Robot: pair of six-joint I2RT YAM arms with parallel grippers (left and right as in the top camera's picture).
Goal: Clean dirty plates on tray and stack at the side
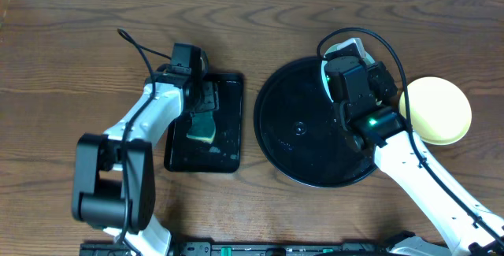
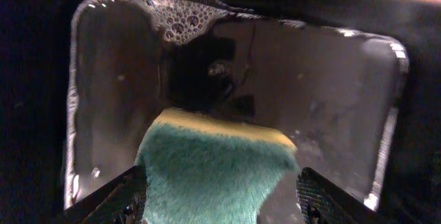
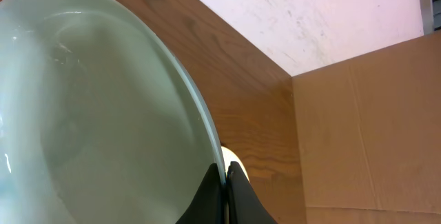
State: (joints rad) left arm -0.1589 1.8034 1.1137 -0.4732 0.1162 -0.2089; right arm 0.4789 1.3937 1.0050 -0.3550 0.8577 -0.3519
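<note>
I will carry the tilted plate to the yellow plate (image 1: 435, 110) (image 3: 233, 158), which lies below my right gripper and to its right in the overhead view, lower the tilted plate flat and release it.
My right gripper (image 3: 224, 174) is shut on the rim of a pale blue-white plate (image 3: 89, 114), held tilted on edge. From overhead this plate (image 1: 344, 49) shows only partly behind the right gripper (image 1: 346, 71), above the far right part of the round black tray (image 1: 299, 153). A pale yellow plate (image 1: 435, 110) lies on the wood table right of the tray; a sliver of the yellow plate (image 3: 233, 158) shows behind the fingers. My left gripper (image 2: 222, 177) stands open, its fingers either side of a green and yellow sponge (image 2: 217, 169).
The sponge (image 1: 201, 128) lies in a small rectangular black tray (image 1: 228, 142) holding soapy water, left of the round tray. A cardboard box (image 3: 372, 127) stands at the table's far right. The table's front edge carries a black rail (image 1: 260, 248).
</note>
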